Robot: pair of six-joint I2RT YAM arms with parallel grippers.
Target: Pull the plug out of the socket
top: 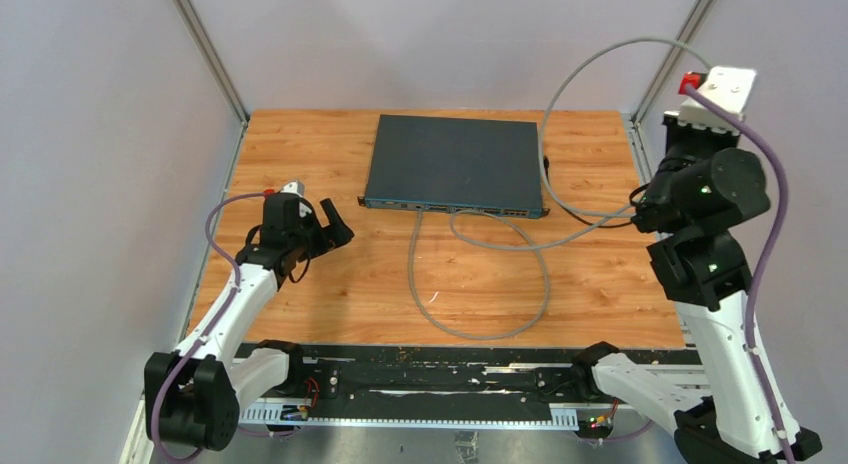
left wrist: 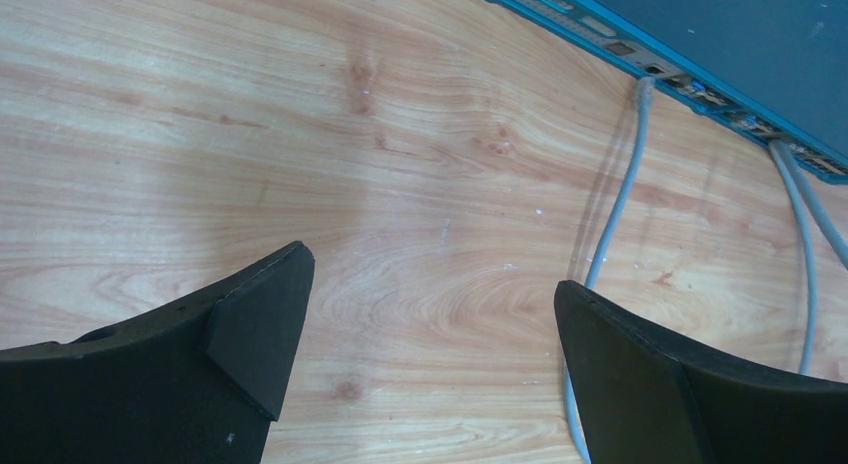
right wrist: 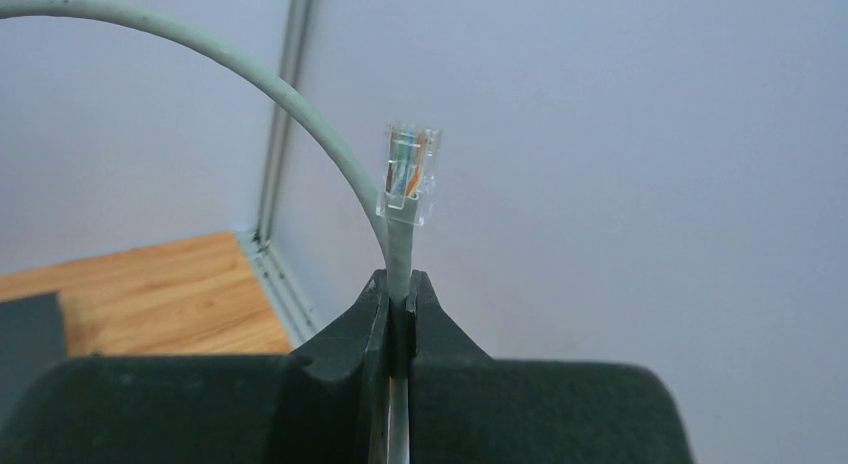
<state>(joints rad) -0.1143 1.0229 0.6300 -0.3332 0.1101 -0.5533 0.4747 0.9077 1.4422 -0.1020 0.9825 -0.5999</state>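
The grey cable (top: pixel 600 59) before the network switch is outside my open left gripper, to its right in the top view. I will move that way next, straddle it and close.
A clear plug (right wrist: pixel 410 174) on the end of a grey cable (right wrist: pixel 250 74) is held up in the air, out of any socket. My right gripper (right wrist: pixel 399 284) is shut on the cable just below the plug. In the top view that cable (top: pixel 600 59) arcs from beside the dark blue network switch (top: pixel 455 159) up to the raised right wrist (top: pixel 715 94). The sockets run along the switch's front face (top: pixel 455 206). My left gripper (left wrist: pixel 430 274) is open and holds nothing, low over the wood near the switch's left front corner (top: pixel 335 227).
Another plug (left wrist: pixel 645 89) sits in the switch's front face (left wrist: pixel 700 89), and a loop of the same cable bends close by it further right. This cable loops over the table in front (top: pixel 480 324). Grey walls and metal posts (top: pixel 208 54) close in the table.
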